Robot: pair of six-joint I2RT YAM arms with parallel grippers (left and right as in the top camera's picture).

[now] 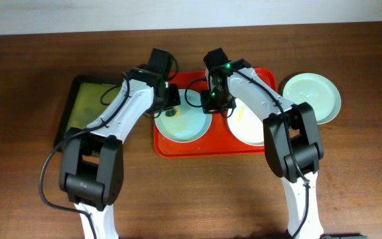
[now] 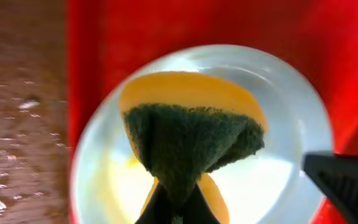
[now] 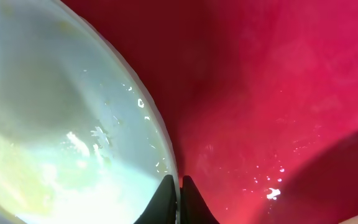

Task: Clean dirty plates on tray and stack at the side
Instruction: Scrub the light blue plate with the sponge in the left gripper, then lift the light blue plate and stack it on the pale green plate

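Lowering the held plate onto the plate beside the tray starts the stack, so next my right gripper will lift, carry it past the white one and lower it there.
The red tray (image 1: 207, 149) holds a pale blue-green plate (image 1: 186, 127) with yellowish smears on its left and a white plate (image 1: 249, 130) on its right. Another pale blue-green plate (image 1: 312, 97) lies on the table to the right of the tray. My left gripper (image 1: 171, 106) is shut on a yellow sponge with a dark green pad (image 2: 191, 140), held over the left plate (image 2: 278, 180). My right gripper (image 1: 211, 101) is shut on that plate's rim (image 3: 160, 143), with red tray (image 3: 278, 93) beside it.
A smaller dark, green-lined tray (image 1: 85, 106) lies on the wooden table left of the red tray. Both arms cross over the back of the red tray. My right gripper's finger (image 2: 347, 180) shows in the left wrist view.
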